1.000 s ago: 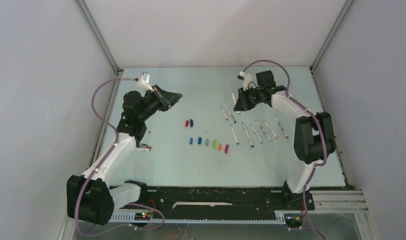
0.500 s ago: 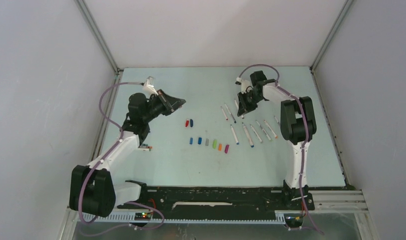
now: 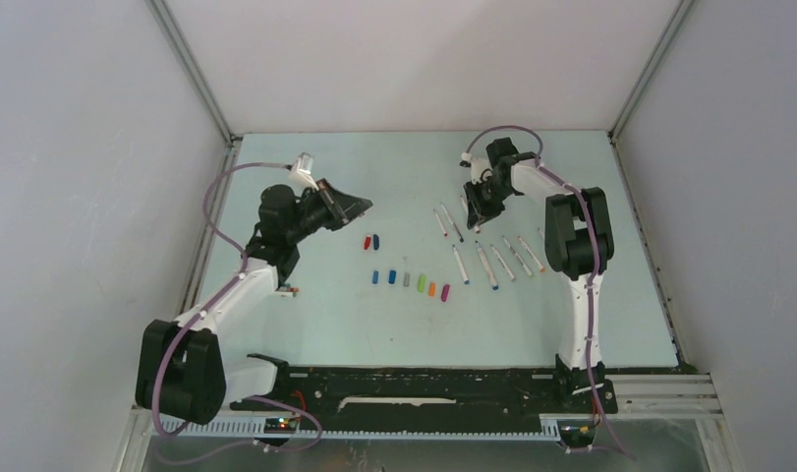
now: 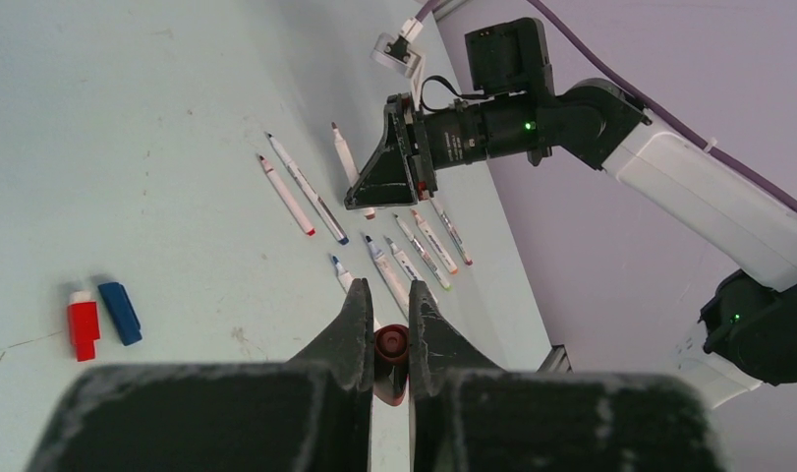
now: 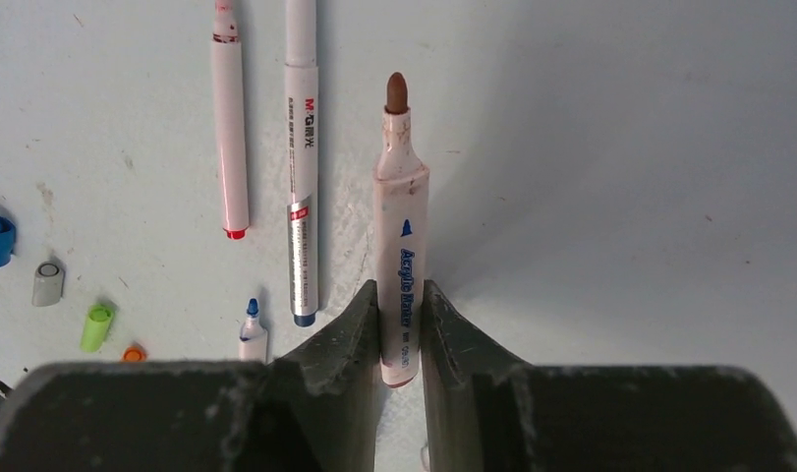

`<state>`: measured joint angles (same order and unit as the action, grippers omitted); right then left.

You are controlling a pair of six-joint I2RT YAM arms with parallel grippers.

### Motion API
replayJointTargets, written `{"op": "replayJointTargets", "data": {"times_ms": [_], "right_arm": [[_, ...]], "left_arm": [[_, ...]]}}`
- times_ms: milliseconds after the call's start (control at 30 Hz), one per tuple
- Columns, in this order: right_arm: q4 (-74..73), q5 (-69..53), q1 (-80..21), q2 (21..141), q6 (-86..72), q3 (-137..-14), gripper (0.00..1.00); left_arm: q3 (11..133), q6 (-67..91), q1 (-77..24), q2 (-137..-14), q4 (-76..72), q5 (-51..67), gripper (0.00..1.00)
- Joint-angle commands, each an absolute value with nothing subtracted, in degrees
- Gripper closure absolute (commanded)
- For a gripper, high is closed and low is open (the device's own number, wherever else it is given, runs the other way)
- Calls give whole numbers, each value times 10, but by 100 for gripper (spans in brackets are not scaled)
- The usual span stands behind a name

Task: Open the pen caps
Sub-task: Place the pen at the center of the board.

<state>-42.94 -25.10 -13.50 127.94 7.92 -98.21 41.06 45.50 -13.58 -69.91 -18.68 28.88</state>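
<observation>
My left gripper will tilt downward next and lower the dark red pen cap beside the blue cap (image 3: 376,240) on the pens' side, to let it go there.
My left gripper (image 4: 386,307) is shut on a dark red pen cap (image 4: 391,344), held above the table at the left (image 3: 353,206). My right gripper (image 5: 401,295) is letting go of an uncapped white pen (image 5: 401,256) with a brown tip, set down on the table at the back right (image 3: 478,204). Several uncapped white pens (image 3: 492,261) lie in a loose row in front of the right gripper. A red cap (image 3: 367,242) and a blue cap (image 3: 376,240) lie side by side mid-table. A row of caps (image 3: 411,282) in blue, grey, green, orange and magenta lies nearer the front.
The pale blue table (image 3: 325,324) is boxed in by grey walls at left, back and right. A black rail (image 3: 424,388) with the arm bases runs along the near edge. A small red-and-white object (image 3: 291,289) lies beside the left arm.
The right arm has swung in and left, lowering the pen towards the table near the pen row. The left gripper has shifted slightly right with the cap in it.
</observation>
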Motion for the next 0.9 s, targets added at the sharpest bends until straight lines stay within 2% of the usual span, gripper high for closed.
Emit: {"op": "replayJointTargets", "data": {"times_ms": [0, 167, 400, 633, 867], "right_arm": [[-442, -235, -141, 1289, 73, -1003, 76], [-442, -241, -141, 1281, 73, -996, 65], [-442, -257, -140, 1238, 78, -977, 63], [-441, -320, -140, 1104, 126, -907, 53], [-421, -405, -130, 965, 200, -791, 45]], "left_arm": [[403, 446, -149, -699, -190, 288, 97], [417, 428, -168, -700, -152, 268, 96], [444, 398, -201, -714, -98, 232, 95], [524, 354, -253, -774, 60, 114, 95], [629, 340, -293, -896, 179, 19, 94]]}}
